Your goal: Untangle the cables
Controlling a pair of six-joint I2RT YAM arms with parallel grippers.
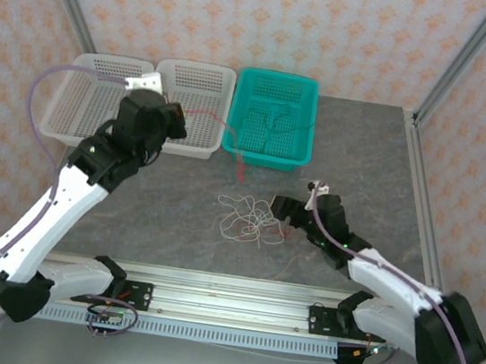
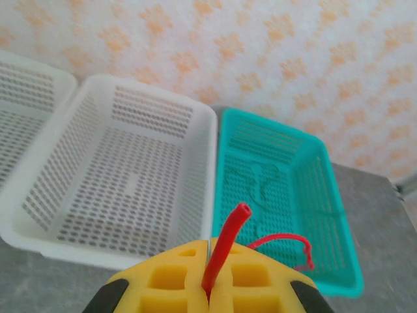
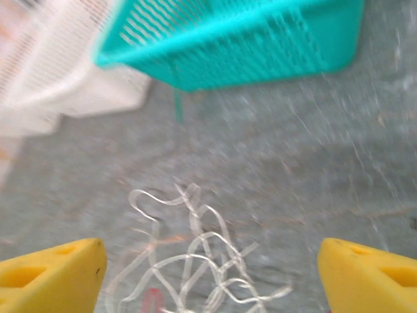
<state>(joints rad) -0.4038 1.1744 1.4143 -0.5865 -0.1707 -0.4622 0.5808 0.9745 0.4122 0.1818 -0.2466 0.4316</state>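
Observation:
My left gripper moves outward and then down into the middle white basket [image 1: 197,71] below it next, since the red cable still trails past the teal basket.
My left gripper [image 1: 177,120] hangs over the middle white basket [image 1: 197,71], shut on a red cable [image 2: 225,244] whose end sticks up between the yellow fingers [image 2: 176,280]. The red cable [image 1: 231,140] trails right past the teal basket's [image 1: 265,156] corner and down to the table. A green-teal cable [image 2: 260,182] lies inside the teal basket [image 2: 326,195]. A tangle of white-grey cables [image 1: 251,219] lies on the grey table. My right gripper [image 1: 285,220] sits low just right of it, open, with nothing [image 3: 202,261] between its spread fingers [image 3: 52,274].
A second white basket [image 1: 97,62] stands at the far left, beside the middle white basket [image 2: 130,176]. All three baskets line the table's back edge. Metal frame posts [image 1: 449,66] rise at the back corners. A rail [image 1: 226,302] runs along the near edge between the arm bases.

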